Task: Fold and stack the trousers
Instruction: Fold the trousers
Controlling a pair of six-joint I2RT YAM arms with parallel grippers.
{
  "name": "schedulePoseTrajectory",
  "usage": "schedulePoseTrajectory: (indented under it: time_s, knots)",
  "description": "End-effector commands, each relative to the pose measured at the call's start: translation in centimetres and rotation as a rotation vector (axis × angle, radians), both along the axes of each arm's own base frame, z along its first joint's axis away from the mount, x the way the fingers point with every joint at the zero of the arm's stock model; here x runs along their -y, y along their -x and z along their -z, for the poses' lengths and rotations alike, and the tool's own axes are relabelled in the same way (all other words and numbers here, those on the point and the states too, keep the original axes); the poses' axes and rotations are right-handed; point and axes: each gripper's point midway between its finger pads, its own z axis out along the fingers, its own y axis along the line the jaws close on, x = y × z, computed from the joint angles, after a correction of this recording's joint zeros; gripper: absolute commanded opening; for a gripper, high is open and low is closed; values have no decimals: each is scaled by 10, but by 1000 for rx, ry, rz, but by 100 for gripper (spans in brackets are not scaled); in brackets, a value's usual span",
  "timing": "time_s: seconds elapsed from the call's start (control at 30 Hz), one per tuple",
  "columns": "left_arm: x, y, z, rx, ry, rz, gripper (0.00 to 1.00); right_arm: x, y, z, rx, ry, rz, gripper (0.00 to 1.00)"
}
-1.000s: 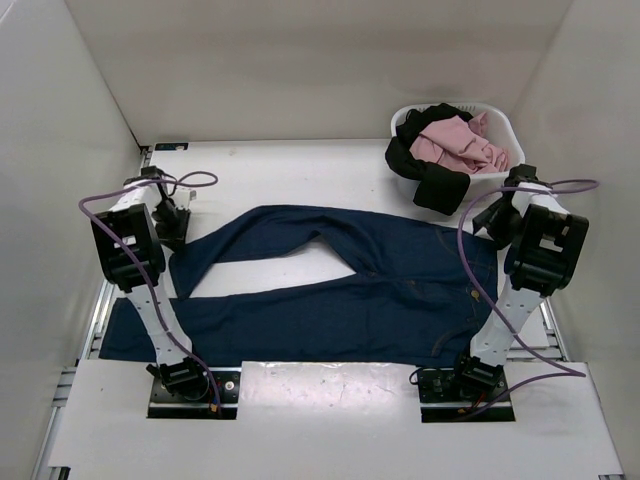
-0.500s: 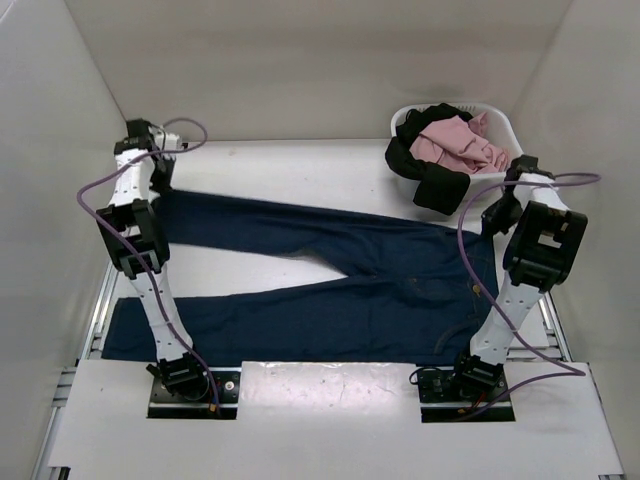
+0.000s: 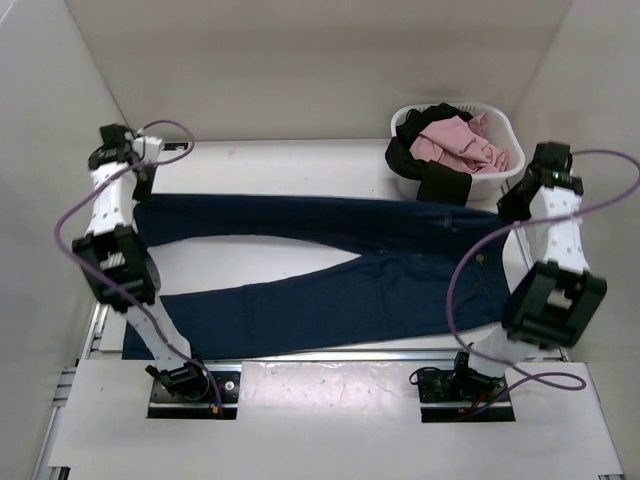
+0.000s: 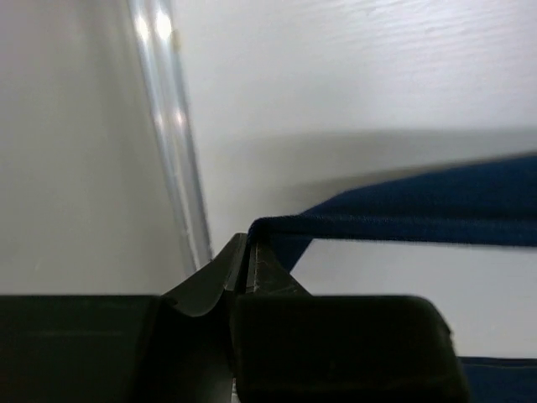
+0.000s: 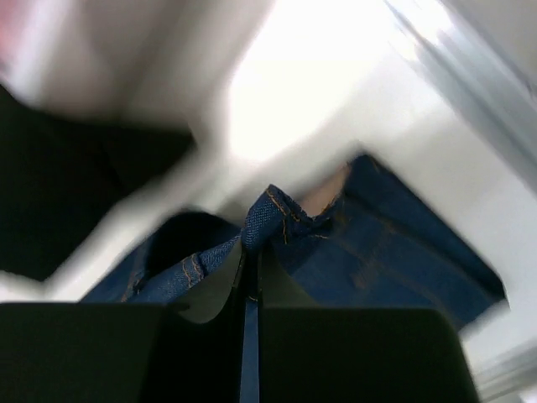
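The far leg is still held up apart from the near leg. I will next sweep my right gripper back over the near side of the waistband [image 3: 487, 320] and let go.
The trousers [image 3: 330, 260], dark navy jeans, lie spread across the white table, with the far leg pulled taut and lifted between both arms. My left gripper [image 3: 138, 192] at the far left is shut on that leg's hem; the left wrist view shows the trousers [image 4: 403, 214] pinched in my left gripper [image 4: 248, 252]. My right gripper [image 3: 510, 208] at the far right is shut on the waistband; the trousers [image 5: 277, 220], with orange stitching, bunch above my right gripper [image 5: 250, 264]. The near leg rests flat on the table.
A white laundry basket [image 3: 500, 125] holding a pink garment [image 3: 460, 143] and a black garment [image 3: 430, 172] stands at the back right, close to my right arm. White walls close in both sides. A metal rail [image 4: 172, 134] runs along the table's left edge.
Both arms have swung outward and up, stretching the far leg straight. The right gripper has shut on the waistband. The left gripper has carried the hem toward the far left corner.
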Motion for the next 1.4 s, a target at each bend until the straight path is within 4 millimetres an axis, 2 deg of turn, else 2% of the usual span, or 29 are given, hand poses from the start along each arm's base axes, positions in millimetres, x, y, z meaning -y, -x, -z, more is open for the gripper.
schedulePoseTrajectory:
  time_s: [0.0, 0.07, 0.1, 0.13, 0.17, 0.2, 0.23, 0.27, 0.3, 0.37, 0.47, 0.57, 0.67, 0.83, 0.93, 0.97, 1.03, 1.07, 1.17, 1.23, 1.27, 1.3, 1.37]
  knots:
    - [-39, 74, -52, 70, -106, -99, 14, -2, 51, 2, -13, 28, 31, 0]
    - [-41, 112, -35, 8, -121, -87, 14, -11, 75, 13, -34, 4, 56, 0]
    - [-33, 130, -41, 18, -140, -69, 14, -18, 97, 25, -66, -11, 65, 0]
    - [-27, 156, -7, -61, -118, -60, 14, -23, 112, 34, -103, -27, 72, 0]
    - [-23, 166, 0, -66, -124, -49, 14, -24, 124, 41, -128, -35, 83, 0]
    - [-24, 181, -5, -50, -161, -49, 14, -28, 134, 42, -122, -45, 103, 0]
    - [-22, 201, 16, -97, -157, -60, 14, -30, 151, 56, -165, -58, 118, 0]
    - [-19, 207, 20, -96, -164, -52, 14, -25, 158, 58, -162, -65, 160, 0]
    - [-25, 215, 20, -98, -198, -62, 14, -26, 166, 55, -146, -78, 182, 0]
    - [-26, 234, 26, -110, -217, -77, 14, -21, 173, 53, -119, -99, 223, 0]
    - [-28, 250, 32, -120, -239, -77, 14, -24, 177, 52, -110, -108, 211, 0]
    - [-29, 262, 44, -147, -235, -82, 14, -33, 187, 69, -157, -139, 195, 0]
    - [-28, 261, 42, -137, -238, -71, 14, -30, 189, 71, -146, -171, 231, 0]
    - [-48, 244, 1, -51, -320, -79, 14, -23, 187, 41, -110, -164, 220, 0]
    - [-51, 234, -10, -21, -349, -29, 14, -35, 190, 48, -93, -221, 240, 0]
    - [-54, 226, -21, 11, -361, -26, 14, -36, 188, 55, -86, -233, 243, 0]
    - [-57, 207, -36, 70, -363, 12, 14, -37, 180, 57, -73, -256, 242, 0]
    - [-63, 192, -54, 110, -367, 13, 14, -37, 171, 55, -42, -273, 241, 0]
    - [-74, 172, -78, 162, -362, -12, 14, -31, 153, 35, 15, -282, 242, 0]
    - [-75, 173, -78, 157, -369, -19, 14, -29, 155, 26, 7, -263, 244, 0]
    - [-77, 181, -76, 127, -402, -10, 14, -28, 159, 24, 1, -244, 240, 0]
    - [-71, 192, -61, 95, -401, 0, 14, -29, 166, 20, 2, -225, 238, 0]
    - [-66, 208, -42, 33, -422, 37, 14, -33, 176, 29, -19, -226, 245, 0]
